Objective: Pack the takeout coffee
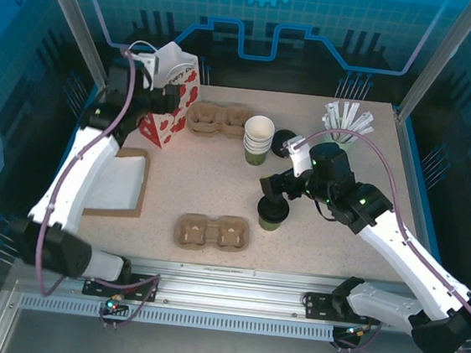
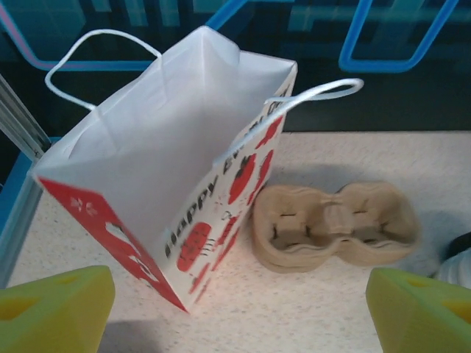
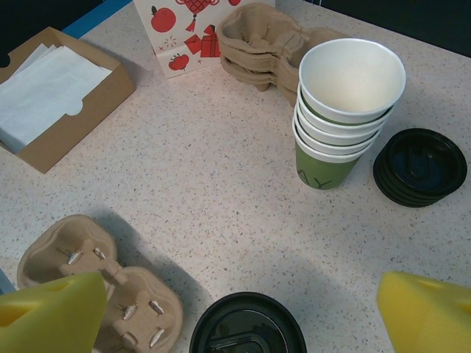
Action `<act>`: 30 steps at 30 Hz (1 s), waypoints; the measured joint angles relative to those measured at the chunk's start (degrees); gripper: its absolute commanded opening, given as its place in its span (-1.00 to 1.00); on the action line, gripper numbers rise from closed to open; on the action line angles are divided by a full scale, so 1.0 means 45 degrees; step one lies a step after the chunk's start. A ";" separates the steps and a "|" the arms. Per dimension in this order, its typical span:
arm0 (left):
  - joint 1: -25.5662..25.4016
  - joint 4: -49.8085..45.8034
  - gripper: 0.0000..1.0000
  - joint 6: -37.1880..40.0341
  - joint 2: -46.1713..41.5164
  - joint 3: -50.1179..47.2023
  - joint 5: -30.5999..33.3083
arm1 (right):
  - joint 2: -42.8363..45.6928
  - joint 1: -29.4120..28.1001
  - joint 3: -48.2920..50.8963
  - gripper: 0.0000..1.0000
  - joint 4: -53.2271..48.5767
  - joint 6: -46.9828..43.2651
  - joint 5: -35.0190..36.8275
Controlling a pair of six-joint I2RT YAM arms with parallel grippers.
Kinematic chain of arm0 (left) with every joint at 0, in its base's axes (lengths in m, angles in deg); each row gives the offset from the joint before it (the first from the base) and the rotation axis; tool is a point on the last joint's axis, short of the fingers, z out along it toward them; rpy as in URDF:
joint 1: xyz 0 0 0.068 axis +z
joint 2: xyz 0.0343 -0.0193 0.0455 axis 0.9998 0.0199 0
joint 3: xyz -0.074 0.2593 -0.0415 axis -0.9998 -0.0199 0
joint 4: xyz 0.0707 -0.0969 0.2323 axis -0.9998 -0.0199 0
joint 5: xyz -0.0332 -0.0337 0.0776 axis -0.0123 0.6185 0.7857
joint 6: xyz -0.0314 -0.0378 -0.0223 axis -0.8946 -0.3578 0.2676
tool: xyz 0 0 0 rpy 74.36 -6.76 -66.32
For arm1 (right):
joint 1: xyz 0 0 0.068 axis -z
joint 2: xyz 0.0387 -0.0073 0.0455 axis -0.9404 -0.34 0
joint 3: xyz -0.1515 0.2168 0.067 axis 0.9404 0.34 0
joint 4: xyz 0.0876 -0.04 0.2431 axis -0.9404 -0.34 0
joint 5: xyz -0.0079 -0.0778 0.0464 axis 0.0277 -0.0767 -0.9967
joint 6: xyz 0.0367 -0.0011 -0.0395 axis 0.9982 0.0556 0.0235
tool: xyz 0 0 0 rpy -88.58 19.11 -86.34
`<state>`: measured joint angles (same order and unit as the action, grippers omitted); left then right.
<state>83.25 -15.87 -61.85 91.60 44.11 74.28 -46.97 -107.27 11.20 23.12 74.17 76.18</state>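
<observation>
The bag's opening leaves the side by the stacked carriers free, so my left gripper needs to go down over the bag's top edge there, one finger inside and one outside.
The takeout coffee (image 1: 272, 212) is an olive-green cup with a black lid, standing right of the table's middle. Its lid (image 3: 249, 329) lies low between my right gripper's yellow fingers. My right gripper (image 3: 243, 316) hangs just above it, open, touching nothing. It hovers at the cup's far side (image 1: 273, 190). At the far left, my left gripper (image 1: 174, 99) is still short of a white paper bag with red apples (image 1: 170, 94). That left gripper (image 2: 243, 312) is open and empty, and the bag (image 2: 169, 147) stands open-mouthed before it.
One cardboard cup carrier (image 1: 213, 231) lies near the front. A stack of carriers (image 1: 216, 120) sits by the bag. Lidless cups (image 1: 258, 138) and spare black lids (image 1: 285, 139) stand mid-back. A napkin box (image 1: 121, 181) lies at left, a holder of white sticks (image 1: 346, 123) back right.
</observation>
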 measured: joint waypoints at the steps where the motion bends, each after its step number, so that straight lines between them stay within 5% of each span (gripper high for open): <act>1: 0.0165 -0.0112 0.81 0.0316 0.0563 0.0466 -0.0155 | -0.0010 0.0000 0.0000 0.92 0.0000 -0.0024 0.0005; 9: 0.1069 -0.1749 0.64 0.2186 0.3813 0.3541 -0.0942 | -0.0262 0.0000 0.0000 0.92 -0.0005 -0.0078 0.0010; 30: 0.1496 -0.2676 -0.47 0.4779 0.6042 0.5357 -0.2550 | -0.0636 -0.0010 -0.0034 0.92 -0.0019 -0.0078 0.0024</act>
<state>89.99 -27.91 -40.35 118.79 68.22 62.80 -49.83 -107.31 11.05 23.03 73.82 76.29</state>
